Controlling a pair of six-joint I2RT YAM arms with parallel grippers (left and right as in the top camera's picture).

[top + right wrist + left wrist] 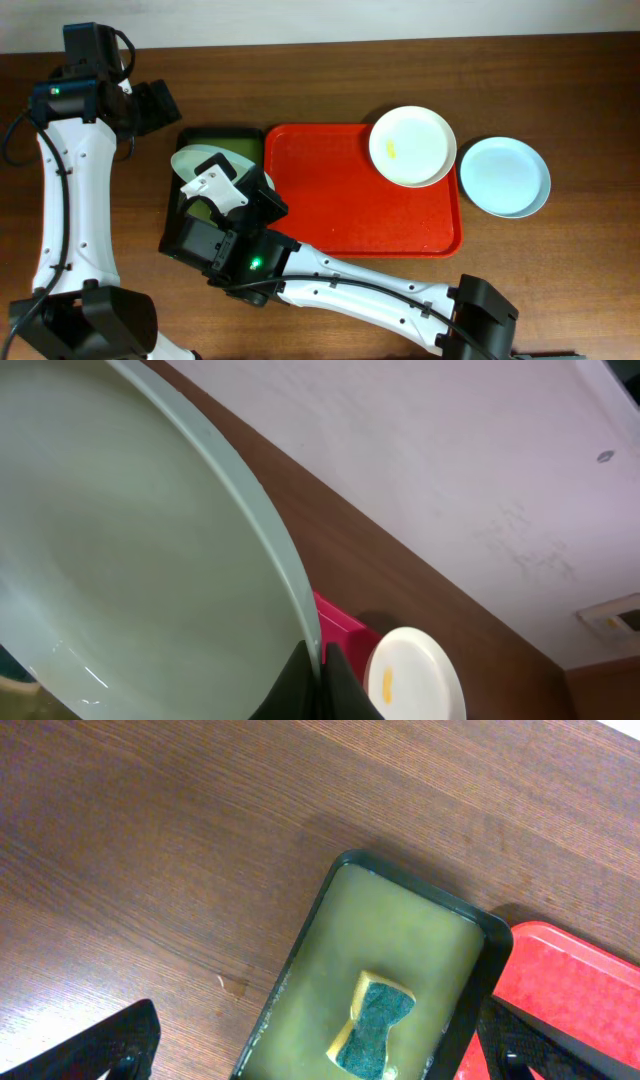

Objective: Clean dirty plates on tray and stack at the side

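I should cross the red tray (350, 215) to the other pale blue-green plate (505, 177), on my right gripper's right in the overhead view, lower my plate onto it and release.
My right gripper (232, 190) (318, 682) is shut on the rim of a pale blue-green plate (196, 159) (130, 560), held tilted over the dark green tray (222, 131). A white plate (412, 146) (415, 675) with a small yellow smear lies at the far right corner of the red tray (350, 215) (340, 633). Another pale blue-green plate (505, 176) lies on the table right of the red tray. My left gripper (158, 103) (325, 1060) is open and empty, above the green tray's left end.
The dark green tray (320, 920) holds murky liquid and a yellow sponge with a green scouring face (372, 1025). It sits against the red tray's left edge (590, 990). Bare wooden table lies around both trays.
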